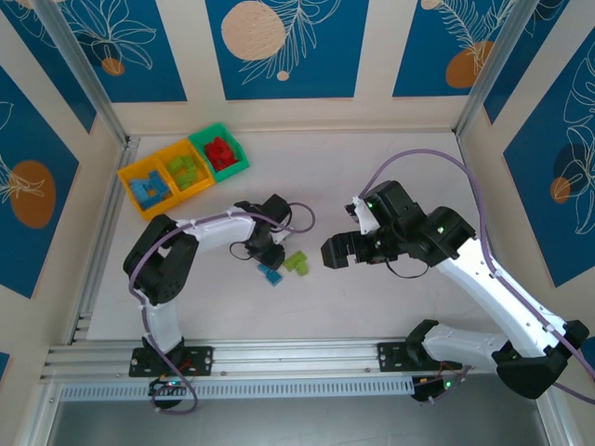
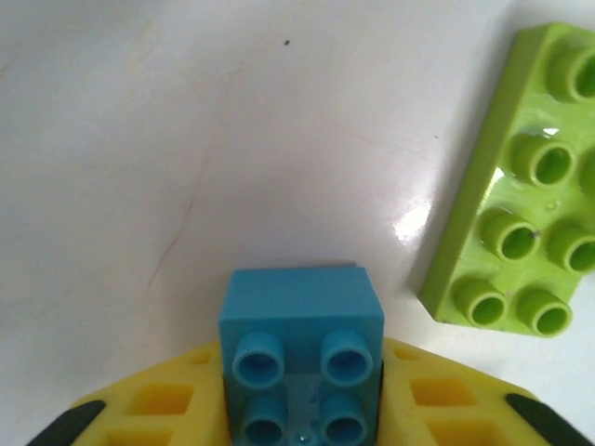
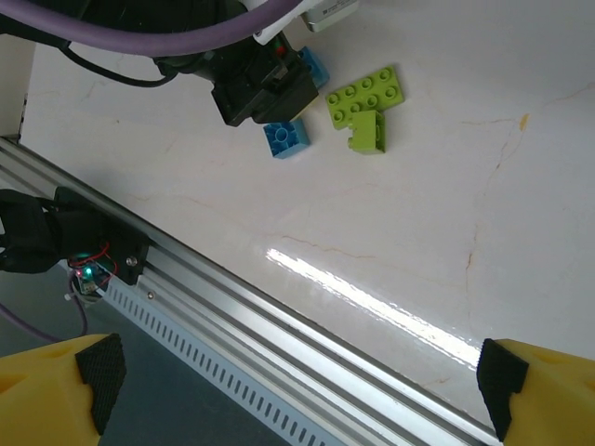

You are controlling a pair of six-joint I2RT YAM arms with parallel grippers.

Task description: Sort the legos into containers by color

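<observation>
Next, my left gripper lifts this matching lego, carries it outward over the yellow bin holding blue legos and lets it go.
My left gripper (image 2: 300, 381) is shut on a blue lego (image 2: 300, 321), which sits tight between the yellow fingers (image 2: 153, 404) with its studs facing the camera. In the right wrist view this blue lego (image 3: 314, 65) shows at the gripper's (image 3: 279, 84) side. A lime green plate (image 2: 525, 242) lies just right of it. Another blue lego (image 1: 271, 276) and two green legos (image 1: 297, 263) lie beside the left gripper (image 1: 275, 253). The three containers (image 1: 141, 212) stand at the back left. My right gripper (image 1: 337, 251) hangs open and empty, right of the green legos.
The yellow bins hold blue legos (image 1: 149, 188) and green legos (image 1: 184, 170); the green bin (image 1: 244, 160) holds red ones. An aluminium rail (image 3: 279, 344) runs along the table's near edge. A purple cable (image 1: 302, 218) loops by the left wrist.
</observation>
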